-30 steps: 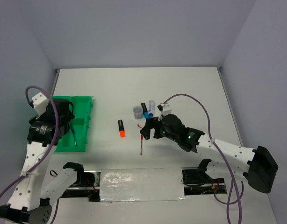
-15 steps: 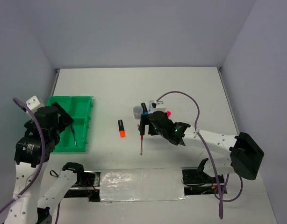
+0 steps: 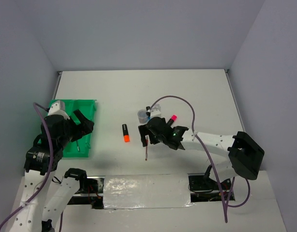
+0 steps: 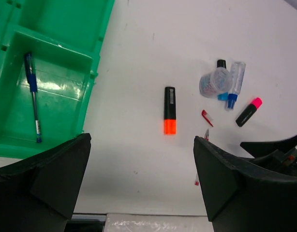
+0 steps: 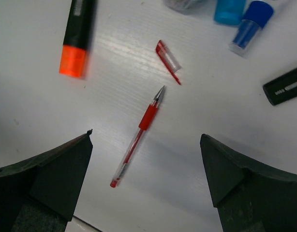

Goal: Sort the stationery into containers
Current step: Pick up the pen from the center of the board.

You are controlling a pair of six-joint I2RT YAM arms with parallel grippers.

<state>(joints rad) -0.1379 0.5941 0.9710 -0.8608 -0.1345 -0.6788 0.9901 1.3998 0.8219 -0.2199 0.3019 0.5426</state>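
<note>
My right gripper comes down next onto the thin red pen's clear body, just behind the pen's red grip. The pen lies uncovered between the gripper's open fingers.
The green tray (image 3: pixel 85 104) sits at the left, with a thin blue pen (image 4: pixel 32 96) in one near compartment (image 4: pixel 66 19). My left gripper (image 3: pixel 85 126) hangs open and empty at the tray's right edge (image 4: pixel 141 145). My right gripper (image 3: pixel 149 133) is open and empty right above the thin red pen (image 5: pixel 139 135), which lies on the table between its fingers. The pen's red cap (image 5: pixel 168 55) lies just beyond its tip. The orange-black highlighter (image 3: pixel 125 133) lies to the left. The pink-black highlighter (image 3: pixel 171 119), blue-capped markers (image 4: pixel 234 89) and round grey piece (image 4: pixel 212 83) lie behind.
White table with grey walls on three sides. A taped silver strip (image 3: pixel 146 191) runs along the near edge between the arm bases. The right arm's cable (image 3: pixel 187 104) loops above the markers.
My left gripper has moved across the tray toward its right edge. My right gripper has moved left over the red pen, uncovering the pink highlighter.
</note>
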